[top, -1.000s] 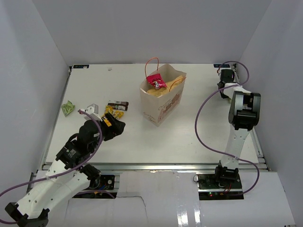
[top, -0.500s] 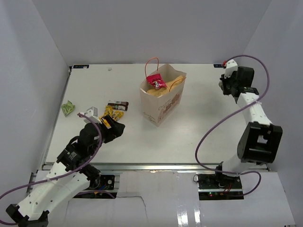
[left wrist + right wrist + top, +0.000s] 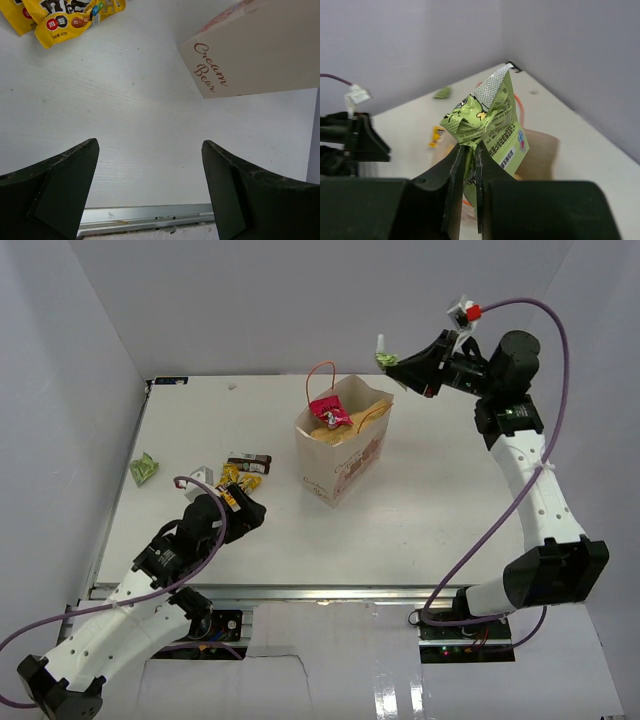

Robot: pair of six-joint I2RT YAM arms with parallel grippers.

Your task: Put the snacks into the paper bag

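The green packet goes over the paper bag's opening point(image 3: 346, 414) next, after my right gripper first lowers toward the left in the top view.
The cream paper bag point(image 3: 345, 455) stands upright mid-table with a red-pink wrapper point(image 3: 328, 412) and a tan bag point(image 3: 352, 422) showing in its mouth. My right gripper point(image 3: 392, 363) hangs high, above and to the right of the bag's opening, shut on a green snack packet point(image 3: 492, 117), with the bag point(image 3: 542, 150) below it. My left gripper point(image 3: 150, 145) is open and empty, low over the table left of the bag point(image 3: 260, 50). Yellow candy packets point(image 3: 233, 478) and a dark bar point(image 3: 249, 461) lie just beyond it.
Another green packet point(image 3: 144, 469) lies near the table's left edge. A small white piece point(image 3: 200, 475) sits by the table's back edge. The table's metal front rail point(image 3: 150, 217) runs just below my left fingers. Grey walls close in the back and both sides.
My right arm has risen from the far right corner of the table and swung left towards the bag, shut on the green packet. My left arm has shifted slightly.
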